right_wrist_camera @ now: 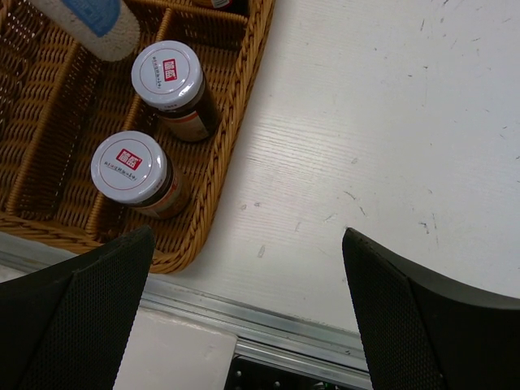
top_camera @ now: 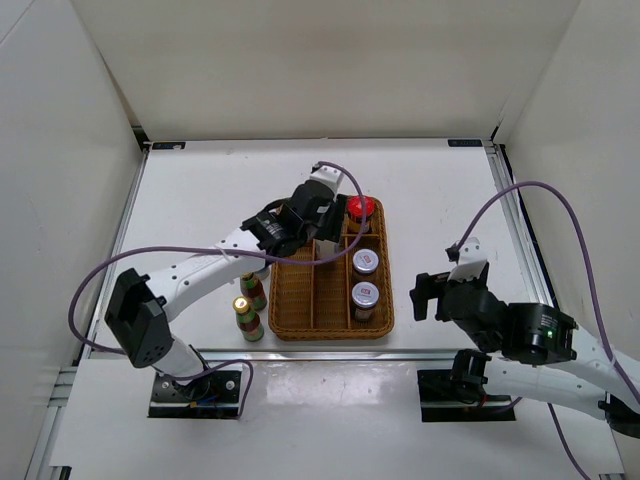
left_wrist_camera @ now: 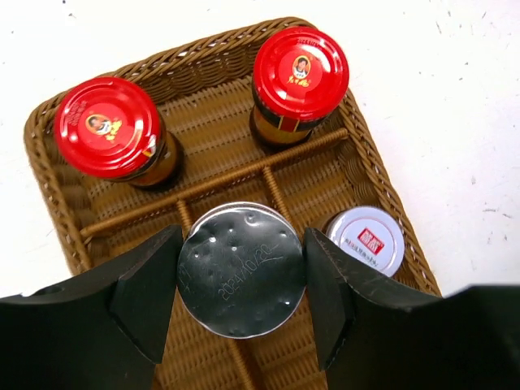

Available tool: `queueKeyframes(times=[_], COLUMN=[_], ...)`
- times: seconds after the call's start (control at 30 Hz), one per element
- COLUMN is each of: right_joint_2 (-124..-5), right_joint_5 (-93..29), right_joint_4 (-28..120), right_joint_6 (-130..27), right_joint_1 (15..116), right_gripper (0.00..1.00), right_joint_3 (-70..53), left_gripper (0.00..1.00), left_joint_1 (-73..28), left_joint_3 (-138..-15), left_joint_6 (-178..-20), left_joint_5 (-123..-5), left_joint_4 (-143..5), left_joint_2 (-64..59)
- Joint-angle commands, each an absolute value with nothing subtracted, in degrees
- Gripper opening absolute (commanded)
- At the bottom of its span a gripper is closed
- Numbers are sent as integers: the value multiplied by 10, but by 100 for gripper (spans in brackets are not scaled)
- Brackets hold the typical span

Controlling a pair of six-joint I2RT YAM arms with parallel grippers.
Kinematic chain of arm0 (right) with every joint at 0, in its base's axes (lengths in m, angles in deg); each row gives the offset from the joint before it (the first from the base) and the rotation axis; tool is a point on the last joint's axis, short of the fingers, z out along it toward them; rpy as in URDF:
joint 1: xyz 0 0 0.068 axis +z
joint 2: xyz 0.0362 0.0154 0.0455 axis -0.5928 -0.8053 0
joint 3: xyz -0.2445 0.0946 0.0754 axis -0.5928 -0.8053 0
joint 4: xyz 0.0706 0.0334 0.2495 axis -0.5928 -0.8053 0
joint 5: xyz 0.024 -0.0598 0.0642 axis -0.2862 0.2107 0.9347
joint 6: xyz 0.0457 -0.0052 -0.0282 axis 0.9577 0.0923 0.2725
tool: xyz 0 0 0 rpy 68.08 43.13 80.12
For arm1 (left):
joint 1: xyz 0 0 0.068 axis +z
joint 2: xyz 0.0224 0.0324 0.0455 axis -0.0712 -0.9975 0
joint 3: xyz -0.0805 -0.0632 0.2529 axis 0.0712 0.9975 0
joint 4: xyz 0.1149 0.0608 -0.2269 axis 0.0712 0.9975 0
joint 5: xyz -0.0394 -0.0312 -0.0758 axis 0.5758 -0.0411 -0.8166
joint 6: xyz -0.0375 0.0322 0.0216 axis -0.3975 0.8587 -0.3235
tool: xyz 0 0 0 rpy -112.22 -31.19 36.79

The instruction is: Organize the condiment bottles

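I need to lower the tall bottle with my left gripper into the far end of the tray's middle section (top_camera: 332, 261) (left_wrist_camera: 232, 195) and let go of the bottle's cap, because that section between the dividers is empty.
My left gripper (left_wrist_camera: 241, 264) is shut on the cap of a tall silver-capped bottle (left_wrist_camera: 241, 280) and holds it over the far half of the wicker tray (top_camera: 300, 305). Its white-blue body shows in the right wrist view (right_wrist_camera: 93, 23). Two red-capped bottles (left_wrist_camera: 108, 126) (left_wrist_camera: 300, 71) stand in the tray's far compartments. Two silver-lidded jars (top_camera: 364, 262) (top_camera: 364, 295) stand in the right-hand compartments. Two slim yellow-capped bottles (top_camera: 252, 285) (top_camera: 245, 318) stand on the table left of the tray. My right gripper (right_wrist_camera: 252, 325) is open and empty over the table right of the tray. No second tall bottle shows.
The left arm (top_camera: 200, 275) lies across the table's left side and covers the tray's far left corner. A metal rail (right_wrist_camera: 309, 333) runs along the near table edge. White walls enclose the table.
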State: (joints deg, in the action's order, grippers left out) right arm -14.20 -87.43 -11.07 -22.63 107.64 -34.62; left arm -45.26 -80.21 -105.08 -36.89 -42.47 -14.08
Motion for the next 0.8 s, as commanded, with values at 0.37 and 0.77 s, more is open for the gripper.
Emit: queueKeyframes(times=[0.37, 0.77], right_joint_2=[-163, -168], right_joint_5=[-881, -876], right_joint_4=[-91, -91], right_joint_6=[-224, -224], right_joint_1=[1080, 1080], right_gripper=[99, 99], right_joint_3=[-348, -348], left_gripper=[11, 100], left_joint_1=[-456, -456], left_joint_3=[-798, -897], left_joint_6=[-1054, -1028], left_joint_5=[-386, -295], left_joint_4=[-521, -369], left_joint_2=[-215, -190])
